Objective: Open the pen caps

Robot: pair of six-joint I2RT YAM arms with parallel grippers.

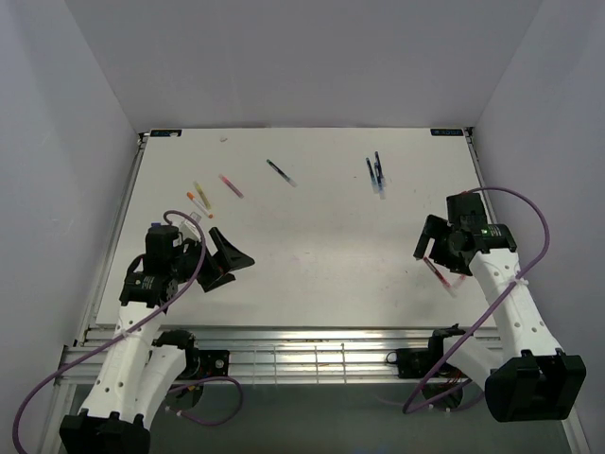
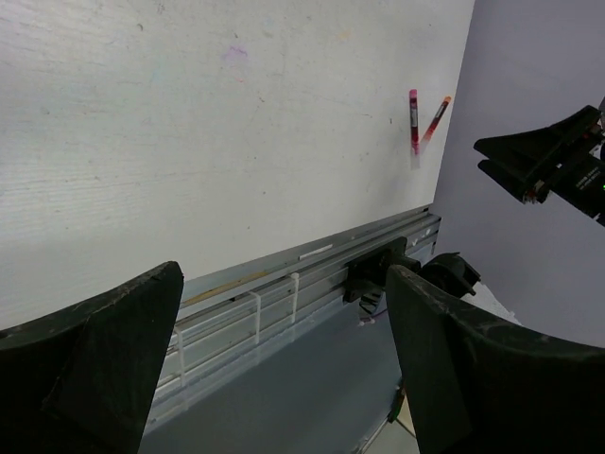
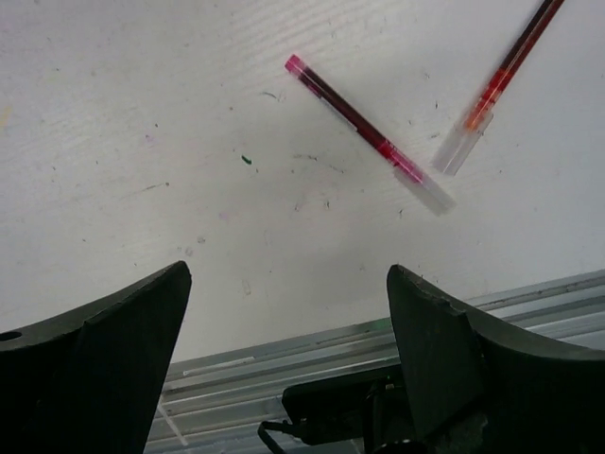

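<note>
My right gripper moves down onto that pen's dark body beside its pink end next. The diagonal red pen lies on the tabletop below the open fingers.
Two red pens lie on the white table by my right gripper. In the right wrist view one pen lies diagonally and the other is to its right; each has a clear end. They lie beyond my open, empty right gripper. They also show in the left wrist view. An orange pen, a yellow pen, a pink pen, a black pen and two blue pens lie at the back. My left gripper is open and empty, pointing right, away from them.
The aluminium rail runs along the table's near edge. Purple cables loop around both arms. Grey walls enclose the table on three sides. The right gripper's fingers show at the right of the left wrist view.
</note>
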